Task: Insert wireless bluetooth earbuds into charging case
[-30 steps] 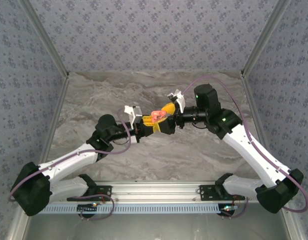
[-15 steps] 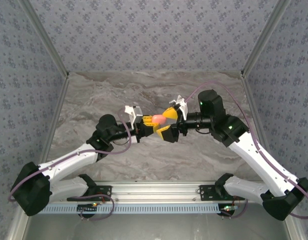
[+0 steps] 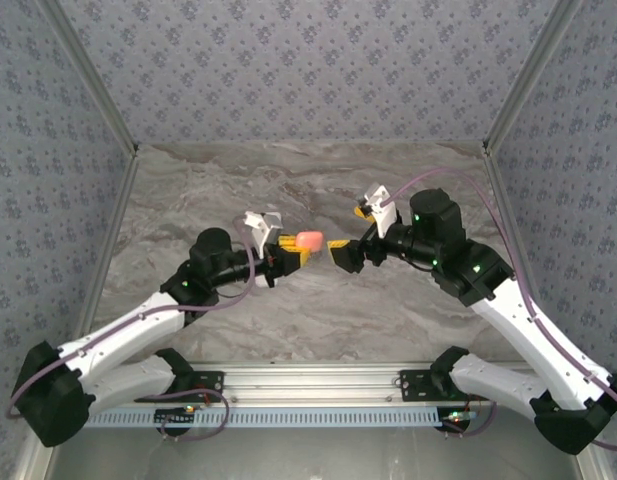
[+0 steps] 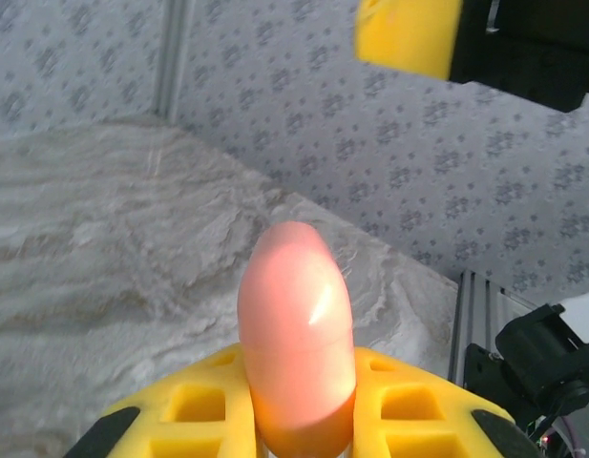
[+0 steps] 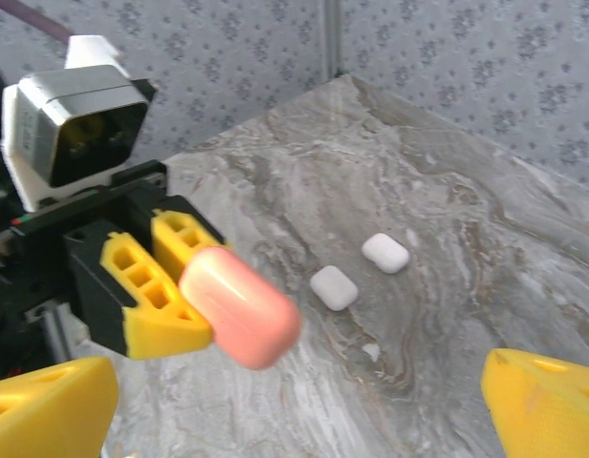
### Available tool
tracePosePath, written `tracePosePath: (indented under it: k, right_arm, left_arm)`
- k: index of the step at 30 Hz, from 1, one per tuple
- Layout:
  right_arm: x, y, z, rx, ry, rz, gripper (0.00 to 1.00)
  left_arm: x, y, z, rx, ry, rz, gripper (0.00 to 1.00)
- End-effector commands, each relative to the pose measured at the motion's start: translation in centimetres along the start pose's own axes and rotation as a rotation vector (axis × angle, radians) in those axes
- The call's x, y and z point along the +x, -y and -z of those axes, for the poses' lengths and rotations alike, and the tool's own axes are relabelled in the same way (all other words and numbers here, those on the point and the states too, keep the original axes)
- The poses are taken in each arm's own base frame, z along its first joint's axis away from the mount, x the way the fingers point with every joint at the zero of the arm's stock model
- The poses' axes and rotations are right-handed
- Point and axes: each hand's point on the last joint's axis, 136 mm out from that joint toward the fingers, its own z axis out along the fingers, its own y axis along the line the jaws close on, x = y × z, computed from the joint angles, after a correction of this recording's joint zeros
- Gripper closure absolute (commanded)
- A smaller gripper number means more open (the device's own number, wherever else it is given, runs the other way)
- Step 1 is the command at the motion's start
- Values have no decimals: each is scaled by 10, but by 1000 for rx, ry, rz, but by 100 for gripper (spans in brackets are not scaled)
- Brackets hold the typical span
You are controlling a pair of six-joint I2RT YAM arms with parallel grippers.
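My left gripper draws back next, tilting and lowering to the bare near marble. It then lets go, with the closed coral case (image 3: 310, 240) clear of my right gripper.
A coral charging case (image 3: 310, 240) is held above the table, lid closed, with my left gripper (image 3: 294, 250) shut on its lower end. In the left wrist view the case (image 4: 296, 343) stands up between the yellow fingers (image 4: 179, 405). My right gripper (image 3: 351, 234) hangs open just right of the case, clear of it. The right wrist view shows the case (image 5: 241, 305) in the left gripper (image 5: 194, 291), with my own gripper (image 5: 299, 410) spread wide and empty.
Two white closed cases (image 5: 333, 287) (image 5: 386, 253) lie side by side on the marble table (image 3: 388, 300). Patterned walls enclose the table on three sides. A metal rail (image 3: 318, 385) runs along the near edge.
My right gripper, which was around the coral case a second ago, has drawn back to the right and stands clear. The left gripper still holds the case and has shifted slightly.
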Motion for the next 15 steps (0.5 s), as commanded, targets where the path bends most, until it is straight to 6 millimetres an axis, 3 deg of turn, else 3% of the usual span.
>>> tracePosePath:
  k: [1,8,15]
  right_arm:
    - [5,13,-6,71,-7,4,0]
    - [15,21,-14,104,-49,5,0]
    - [20,25,-14,125,-73,13,0]
  left_arm:
    - [40,-22,9,-135,-134,205,100]
    - [124,-62,41,-444,-354,544,100]
    - [171,-88,59,-572,-420,698,100]
